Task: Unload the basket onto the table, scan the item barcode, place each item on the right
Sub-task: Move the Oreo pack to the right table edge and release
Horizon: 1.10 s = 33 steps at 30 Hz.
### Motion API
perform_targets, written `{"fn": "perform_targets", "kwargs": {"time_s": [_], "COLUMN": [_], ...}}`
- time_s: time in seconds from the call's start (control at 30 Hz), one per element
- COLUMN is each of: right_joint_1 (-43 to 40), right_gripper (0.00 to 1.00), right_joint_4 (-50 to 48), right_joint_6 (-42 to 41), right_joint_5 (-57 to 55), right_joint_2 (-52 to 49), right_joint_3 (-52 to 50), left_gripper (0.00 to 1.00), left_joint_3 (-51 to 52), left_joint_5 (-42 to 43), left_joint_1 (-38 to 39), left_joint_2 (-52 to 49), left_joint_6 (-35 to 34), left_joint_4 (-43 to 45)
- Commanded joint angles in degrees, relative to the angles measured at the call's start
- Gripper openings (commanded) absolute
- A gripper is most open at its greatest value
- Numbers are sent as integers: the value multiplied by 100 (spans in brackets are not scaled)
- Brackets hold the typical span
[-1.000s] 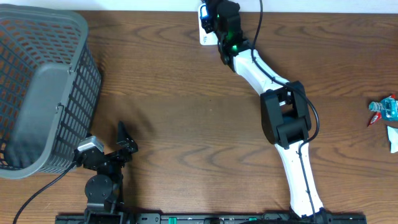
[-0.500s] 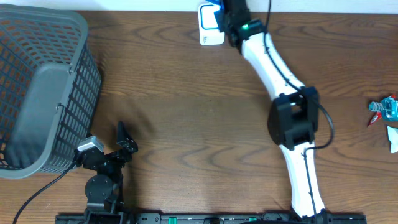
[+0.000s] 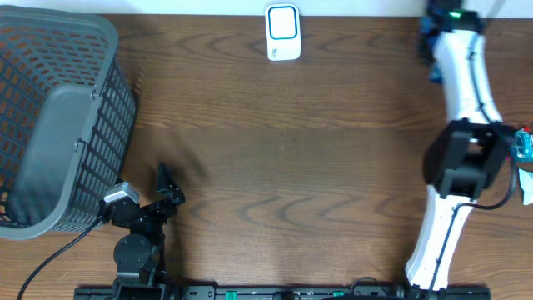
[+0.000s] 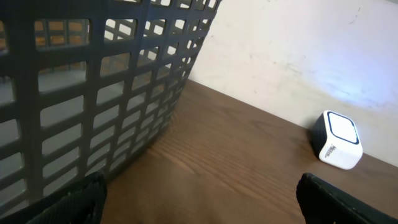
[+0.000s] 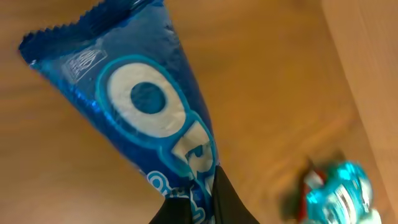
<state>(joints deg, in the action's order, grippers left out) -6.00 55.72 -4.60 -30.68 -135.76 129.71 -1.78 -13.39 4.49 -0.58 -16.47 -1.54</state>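
Next, my right gripper comes back and down to the bare wood beside the teal bottle and red item and releases the blue packet there.
A blue packet (image 5: 155, 118) with a white ring printed on it hangs above the wood in the right wrist view. My right gripper (image 5: 202, 202) is shut on its lower end. From overhead, this gripper (image 3: 429, 48) is at the table's back right, with a bit of the blue packet (image 3: 435, 73) showing beside the arm. The white barcode scanner (image 3: 282, 32) stands at the back centre, well to the left of the packet; it also shows as the scanner (image 4: 337, 140) in the left wrist view. My left gripper (image 3: 163, 193) rests open and empty at the front left.
A grey mesh basket (image 3: 50, 125) fills the left side, close to the left gripper, and its basket wall (image 4: 93, 93) looms in the left wrist view. A teal bottle, a red item (image 3: 521, 147) and a white item (image 3: 526, 185) lie at the right edge, beside the right arm.
The right arm has swung from the scanner at the back centre over to the back right corner, carrying the blue packet. The left arm has not moved.
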Motion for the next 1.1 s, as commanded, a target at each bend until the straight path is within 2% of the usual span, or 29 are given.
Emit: {"fn": "perform_targets", "kwargs": {"time_s": [0.0, 0.27, 0.53, 0.57, 0.6, 0.63, 0.8, 1.07], "right_joint_1": [-378, -1167, -1547, -1572, -1587, -1593, -1473, -1014], "right_gripper": [1, 1, 1, 28, 86, 99, 99, 99], "right_joint_4": [39, -363, 76, 118, 181, 229, 232, 293], "right_joint_6": [-599, -807, -1217, -1139, -1095, -1099, -1102, -1102], "right_joint_5": [-153, -96, -852, -876, -898, -944, -343, 988], "right_joint_2": [157, 157, 326, 372, 417, 476, 1143, 3248], "right_joint_3": [-439, -1773, -1851, -1849, -1849, -1849, -1849, -1843], "left_gripper": [98, 98, 98, 98, 98, 98, 98, 98], "left_joint_3": [155, 155, 155, 155, 155, 155, 155, 155], "left_joint_5": [13, 13, 13, 13, 13, 13, 13, 13], "left_joint_1": [-31, -31, -31, -31, -31, -31, -31, -31], "left_joint_2": [35, 35, 35, 35, 35, 35, 35, 35], "left_joint_6": [35, 35, 35, 35, 35, 35, 35, 35], "left_joint_4": [-118, -118, -118, -118, -118, -118, -118, -118]}}
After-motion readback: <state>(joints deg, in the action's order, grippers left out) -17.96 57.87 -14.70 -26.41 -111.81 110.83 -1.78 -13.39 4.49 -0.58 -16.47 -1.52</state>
